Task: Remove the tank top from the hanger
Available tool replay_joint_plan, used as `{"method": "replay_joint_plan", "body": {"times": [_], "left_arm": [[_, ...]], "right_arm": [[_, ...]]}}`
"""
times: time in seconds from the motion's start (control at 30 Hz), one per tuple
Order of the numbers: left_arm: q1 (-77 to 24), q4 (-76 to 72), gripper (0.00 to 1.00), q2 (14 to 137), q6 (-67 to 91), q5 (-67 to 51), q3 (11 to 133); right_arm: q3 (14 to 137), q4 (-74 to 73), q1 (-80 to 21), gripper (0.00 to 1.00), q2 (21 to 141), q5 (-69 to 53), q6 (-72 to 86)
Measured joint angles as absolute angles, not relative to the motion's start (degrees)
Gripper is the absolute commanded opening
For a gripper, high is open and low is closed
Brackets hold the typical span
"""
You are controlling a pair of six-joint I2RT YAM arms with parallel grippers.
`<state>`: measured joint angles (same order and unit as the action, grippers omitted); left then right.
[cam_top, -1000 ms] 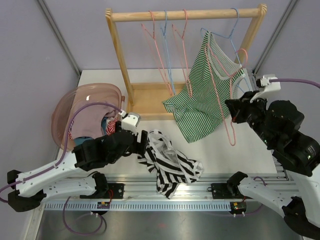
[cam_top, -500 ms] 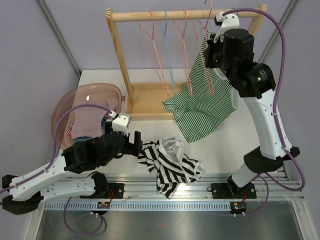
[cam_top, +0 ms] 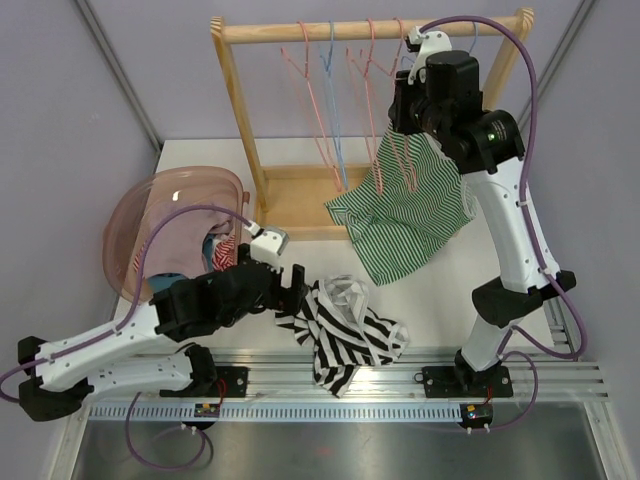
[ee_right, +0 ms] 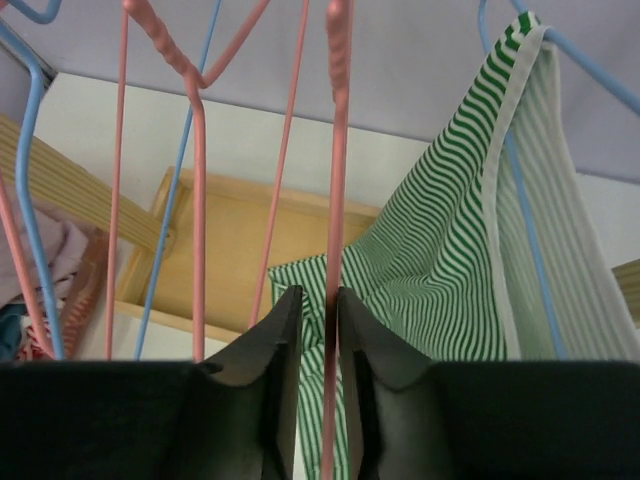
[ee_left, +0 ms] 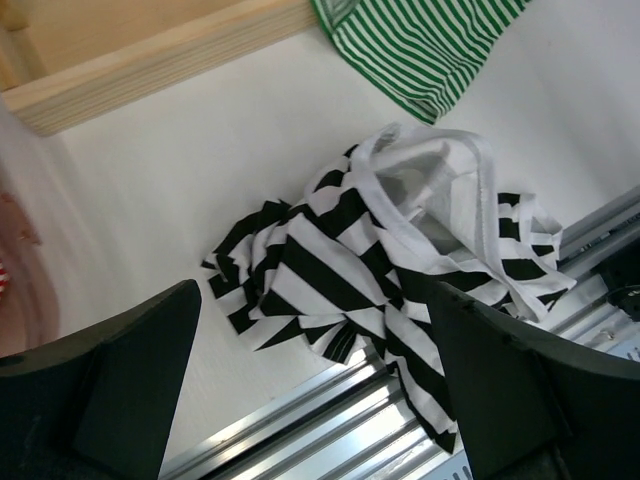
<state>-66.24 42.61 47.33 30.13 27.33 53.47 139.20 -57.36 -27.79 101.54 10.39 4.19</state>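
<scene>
The raised edge of the crumpled top's white neck trim [cam_top: 357, 315] [ee_left: 425, 255] is below my left gripper. My left gripper will next reach over to its right in the top view and go down onto that edge.
A green-and-white striped tank top [cam_top: 405, 215] hangs from a blue hanger [ee_right: 522, 200] on the wooden rack; it also shows in the right wrist view [ee_right: 440, 270]. My right gripper [cam_top: 402, 122] is high up at the rack rail, just left of the top's strap. In its wrist view it [ee_right: 320, 310] is shut on the rod of a pink hanger [ee_right: 335, 150]. My left gripper [cam_top: 297, 285] is open and empty, well above the table beside a crumpled black-and-white striped tank top [cam_top: 345, 330], which lies between its fingers in the wrist view [ee_left: 370, 250].
The wooden rack [cam_top: 370, 30] carries several empty pink and blue hangers [cam_top: 325, 100]. A pink basket [cam_top: 165, 220] with clothes lies at the left. A metal rail [cam_top: 350, 380] runs along the table's near edge.
My right arm has moved from the right over to the rack rail, carrying the pink hanger. My left gripper backed off the black-and-white top, then moved toward it again.
</scene>
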Motion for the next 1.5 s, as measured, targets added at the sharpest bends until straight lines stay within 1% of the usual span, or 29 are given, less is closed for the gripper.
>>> {"method": "replay_joint_plan", "body": {"times": [0.03,0.1,0.17,0.23,0.27,0.3,0.57,0.73,0.8,0.83,0.87,0.9,0.97,1.0,1.13,1.23,1.37,1.5], "left_arm": [[-66.46,41.25,0.99,48.05,30.13,26.61,53.01],[-67.42,38.24,0.99,50.5,30.15,24.99,51.99],[-68.79,35.38,0.99,53.63,30.3,23.44,51.27],[-70.0,32.82,0.99,56.9,30.41,22.04,50.96],[-70.67,31.59,0.99,59.48,30.61,21.26,50.98],[-71.02,30.55,0.99,61.17,30.7,20.91,50.98],[-73.71,25.21,0.99,76.73,32.01,17.85,50.98],[-74.43,20.4,0.99,86.59,33.19,15.38,50.96],[-74.7,18.48,0.88,91.15,33.8,14.9,50.96],[-74.89,17.8,0.78,93.41,34.09,14.81,50.96],[-75.22,17.47,0.45,94.7,33.82,16.25,51.37],[-75.5,16.49,0.25,94.85,34.24,16.36,51.48],[-75.79,14.9,0.06,95.48,34.98,16.82,51.48],[-75.88,14.44,0.0,95.46,35.48,16.93,51.37],[-76.14,15.11,0.0,94.04,37.26,18.04,50.48],[-76.2,21.37,0.0,90.74,38.37,20.67,50.11],[-75.18,31.05,0.0,81.62,39.24,25.69,50.33],[-70.52,39.86,0.0,71.44,39.09,30.11,53.89]], "right_arm": [[138.87,-57.36,-27.79,0.47,101.25,10.24,4.21],[138.39,-57.36,-27.79,0.66,100.36,9.96,4.38],[137.84,-57.36,-27.79,0.76,98.91,10.11,4.27],[136.59,-57.43,-27.79,0.83,96.31,10.87,3.99],[135.76,-57.39,-27.79,0.94,94.56,11.27,3.92],[134.43,-57.25,-27.79,0.99,92.49,11.55,4.1],[115.96,-54.46,-27.79,1.0,68.84,12.36,4.91],[107.2,-51.92,-27.79,1.0,58.08,8.16,6.33],[104.81,-50.63,-27.79,0.99,55.7,5.06,6.92],[103.9,-50.26,-27.79,0.99,54.96,3.55,7.18],[103.15,-50.02,-27.79,1.0,54.5,2.2,7.35],[102.48,-49.67,-27.79,1.0,54.24,1.28,7.49],[101.06,-49.15,-27.79,0.99,53.78,-0.73,7.73],[100.6,-49.1,-27.79,1.0,53.6,-1.1,7.75],[98.24,-48.88,-27.79,0.99,51.94,-1.41,7.88],[96.79,-48.62,-27.79,1.0,50.19,-1.06,7.99],[95.42,-48.18,-27.79,0.99,48.8,-0.1,8.03],[94.02,-48.12,-27.79,0.99,48.84,1.13,8.03]]}}
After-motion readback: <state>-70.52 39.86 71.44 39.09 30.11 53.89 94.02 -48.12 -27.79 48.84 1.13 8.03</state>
